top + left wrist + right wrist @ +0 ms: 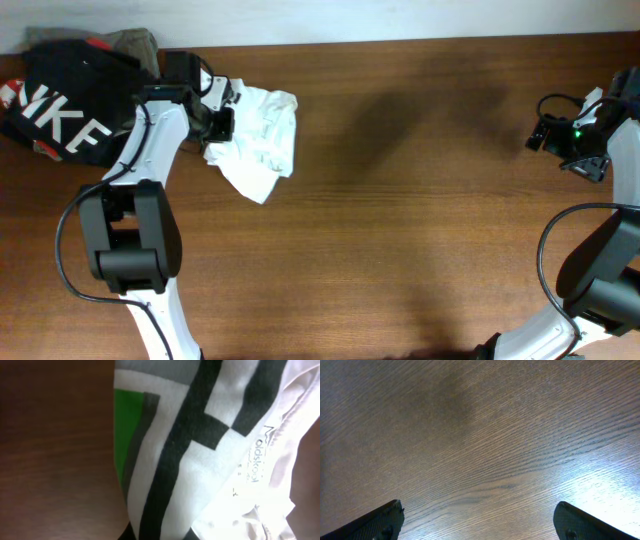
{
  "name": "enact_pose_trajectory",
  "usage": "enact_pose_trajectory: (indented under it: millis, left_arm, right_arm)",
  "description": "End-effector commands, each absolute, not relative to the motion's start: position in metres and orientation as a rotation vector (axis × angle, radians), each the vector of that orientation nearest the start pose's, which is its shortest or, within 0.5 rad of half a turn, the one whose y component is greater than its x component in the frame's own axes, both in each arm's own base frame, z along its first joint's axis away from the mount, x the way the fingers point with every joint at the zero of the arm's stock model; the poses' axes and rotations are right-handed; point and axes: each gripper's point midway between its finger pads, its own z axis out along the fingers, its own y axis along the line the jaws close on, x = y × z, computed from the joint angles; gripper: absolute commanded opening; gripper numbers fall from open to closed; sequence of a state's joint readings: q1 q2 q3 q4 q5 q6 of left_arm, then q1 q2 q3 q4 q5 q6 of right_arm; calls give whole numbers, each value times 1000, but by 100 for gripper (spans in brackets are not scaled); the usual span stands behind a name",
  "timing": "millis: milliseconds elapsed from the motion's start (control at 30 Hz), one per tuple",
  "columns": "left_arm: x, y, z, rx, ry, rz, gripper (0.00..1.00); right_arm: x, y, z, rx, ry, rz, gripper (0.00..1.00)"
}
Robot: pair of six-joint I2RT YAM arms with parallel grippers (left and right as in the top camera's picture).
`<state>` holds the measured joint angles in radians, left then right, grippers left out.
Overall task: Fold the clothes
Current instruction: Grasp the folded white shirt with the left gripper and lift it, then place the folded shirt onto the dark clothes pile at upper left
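The black shirt [78, 98] lies to the left of the left gripper in the overhead view. The left gripper needs to move over it and let go of the garment where other clothes lie in a pile.
A crumpled white garment [262, 140] hangs from my left gripper above the wooden table at the upper left. In the left wrist view it covers the middle and right of the frame, white [170, 485] with black stripes, a green patch and a collar label. My left gripper [222, 122] holds the garment's left edge, and cloth bulges between its dark fingertips [162, 535], so it is shut on it. My right gripper [545, 135] is at the far right, open and empty, with its fingers [477, 510] wide apart over bare wood.
A pile of clothes lies in the far left corner: a black shirt with white letters [60, 110] and an olive garment [135, 42] behind it. The table's far edge [400, 40] runs along the top.
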<state>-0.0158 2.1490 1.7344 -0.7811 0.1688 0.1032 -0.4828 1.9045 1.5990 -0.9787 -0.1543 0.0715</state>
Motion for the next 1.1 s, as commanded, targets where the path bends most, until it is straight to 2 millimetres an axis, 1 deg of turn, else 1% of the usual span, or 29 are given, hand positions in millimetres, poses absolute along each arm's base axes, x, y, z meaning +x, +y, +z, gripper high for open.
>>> enact_pose_trajectory:
  millis: [0, 100, 200, 267, 367, 433, 533, 600, 667, 767, 900, 933, 1033, 1067]
  left_arm:
    - [529, -7, 99, 135, 2645, -121, 0]
    - [552, 12, 143, 95, 2541, -95, 1]
    - [566, 35, 183, 32, 2451, -71, 1]
    - [573, 49, 205, -24, 2396, -65, 1]
    - [581, 73, 234, -86, 2317, -44, 1]
    - [583, 89, 243, -146, 2283, -42, 1]
    - [582, 124, 249, -273, 2235, -38, 1]
    - [581, 142, 252, -303, 2215, -19, 1]
    - [575, 164, 252, -345, 2210, 2, 1]
    - [569, 188, 253, -398, 2192, 21, 1]
    - [561, 212, 247, -454, 2195, 58, 1]
    - [560, 219, 242, -473, 2200, 82, 0]
    - [555, 248, 202, -547, 2262, 146, 2]
    - [554, 257, 192, -569, 2270, 167, 1]
  right_arm:
    - [395, -176, 125, 727, 2700, 112, 99]
    - [395, -176, 125, 727, 2700, 111, 99]
    - [395, -176, 125, 727, 2700, 112, 99]
    - [395, -176, 125, 727, 2699, 112, 99]
    - [395, -176, 125, 727, 2700, 111, 99]
    - [395, -176, 125, 727, 2700, 112, 99]
    - [395, -176, 125, 727, 2700, 112, 99]
    - [395, -176, 125, 727, 2700, 111, 99]
    - [395, -176, 125, 727, 2700, 112, 99]
    - [395, -176, 125, 727, 2699, 112, 99]
    - [395, -176, 125, 727, 2700, 111, 99]
    - [395, -176, 125, 727, 2699, 112, 99]
    - [395, -176, 125, 727, 2700, 112, 99]
    - [395, -176, 125, 727, 2700, 111, 99]
